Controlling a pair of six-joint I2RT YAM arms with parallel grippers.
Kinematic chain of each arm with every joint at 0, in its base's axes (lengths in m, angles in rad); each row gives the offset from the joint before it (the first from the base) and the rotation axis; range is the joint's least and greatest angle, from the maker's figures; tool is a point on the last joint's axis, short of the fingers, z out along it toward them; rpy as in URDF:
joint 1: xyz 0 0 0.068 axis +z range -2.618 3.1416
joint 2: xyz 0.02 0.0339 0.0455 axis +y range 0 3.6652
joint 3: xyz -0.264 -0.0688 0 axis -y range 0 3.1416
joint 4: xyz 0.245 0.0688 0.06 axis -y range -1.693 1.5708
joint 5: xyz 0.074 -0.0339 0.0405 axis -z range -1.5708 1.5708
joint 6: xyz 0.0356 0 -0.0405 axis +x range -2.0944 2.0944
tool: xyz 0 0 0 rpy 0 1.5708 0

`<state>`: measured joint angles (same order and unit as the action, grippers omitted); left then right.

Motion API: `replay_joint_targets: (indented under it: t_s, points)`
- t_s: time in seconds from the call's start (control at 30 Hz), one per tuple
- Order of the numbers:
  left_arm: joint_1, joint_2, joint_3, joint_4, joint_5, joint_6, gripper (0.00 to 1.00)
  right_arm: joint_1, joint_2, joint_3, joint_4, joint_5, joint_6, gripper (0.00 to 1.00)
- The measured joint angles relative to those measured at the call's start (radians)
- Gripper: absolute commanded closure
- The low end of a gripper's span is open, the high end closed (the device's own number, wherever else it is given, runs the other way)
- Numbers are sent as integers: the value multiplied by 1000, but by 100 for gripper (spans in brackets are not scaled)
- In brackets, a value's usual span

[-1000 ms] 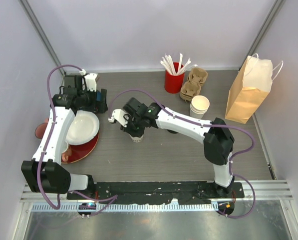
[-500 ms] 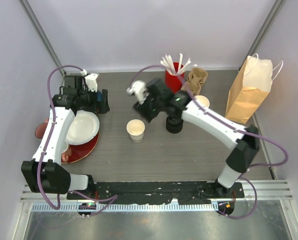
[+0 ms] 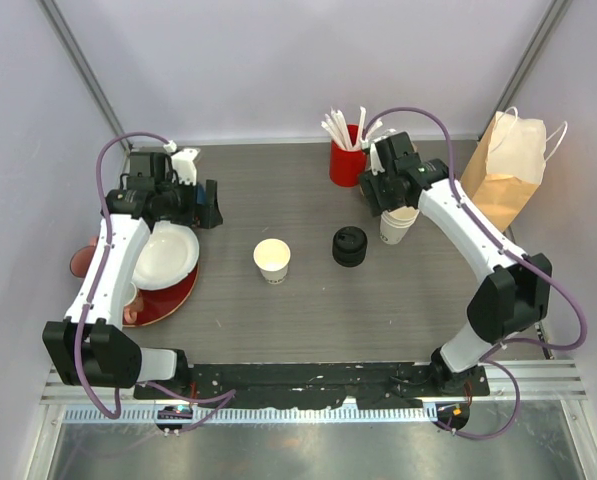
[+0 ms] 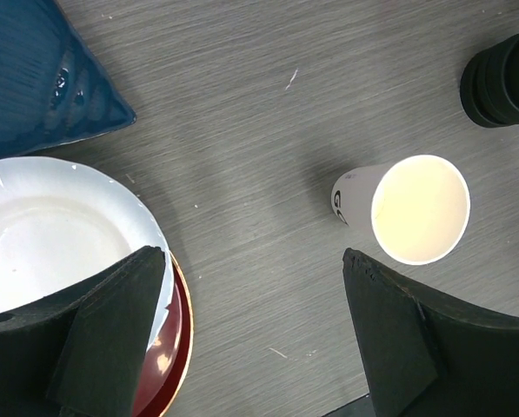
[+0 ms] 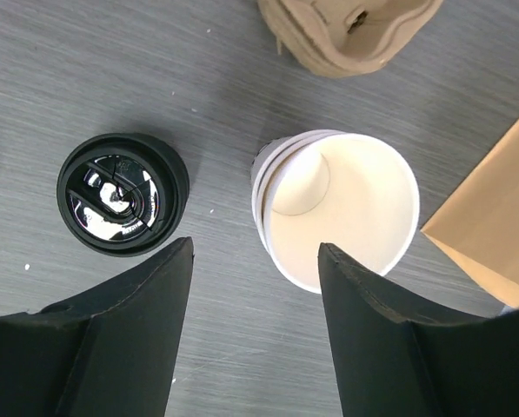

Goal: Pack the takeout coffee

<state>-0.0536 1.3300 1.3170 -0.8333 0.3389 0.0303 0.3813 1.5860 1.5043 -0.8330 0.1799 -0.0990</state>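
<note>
My right gripper needs to move down next with its open fingers on both sides of the top stacked cup's rim [image 3: 387, 216] [image 5: 276, 251], on the side by the black lids, because that rim is between its fingers.
No cup with a black lid is in view. One lidless white cup [image 3: 272, 259] stands mid-table; it also shows in the left wrist view [image 4: 420, 208]. A stack of black lids [image 3: 349, 246] sits to its right, also seen by the right wrist [image 5: 122, 194]. A stack of lidless white cups [image 3: 399, 219] stands further right and shows in the right wrist view [image 5: 342, 208]. My right gripper [image 3: 386, 200] hovers open and empty above the table by this stack [image 5: 255, 330]. My left gripper [image 3: 210, 205] is open and empty, above the table beside the plates [image 4: 255, 330].
A white plate [image 3: 164, 256] lies on a red plate [image 3: 168, 300] at the left. A red cup of stirrers [image 3: 346, 160], a cardboard cup carrier [image 5: 346, 30] and a brown paper bag [image 3: 493, 185] stand at the back right. A blue object [image 4: 33, 69] lies near the plates.
My right gripper has left the lidless cup standing mid-table and swung right and back to above the stack of white cups. The left arm has barely moved.
</note>
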Motion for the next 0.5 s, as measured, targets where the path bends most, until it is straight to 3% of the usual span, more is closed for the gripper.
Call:
replay_joint_targets:
  t_s: [0.23,0.33,0.5]
  points:
    - [0,-13,-12,-2,2,1,12,-21,122,36,-29,-30,-11,62]
    - [0,-17,-13,-2,2,1,12,-28,154,40,-35,-29,-14,69]
    - [0,-17,-14,-2,2,1,12,-33,160,45,-48,-29,-19,71]
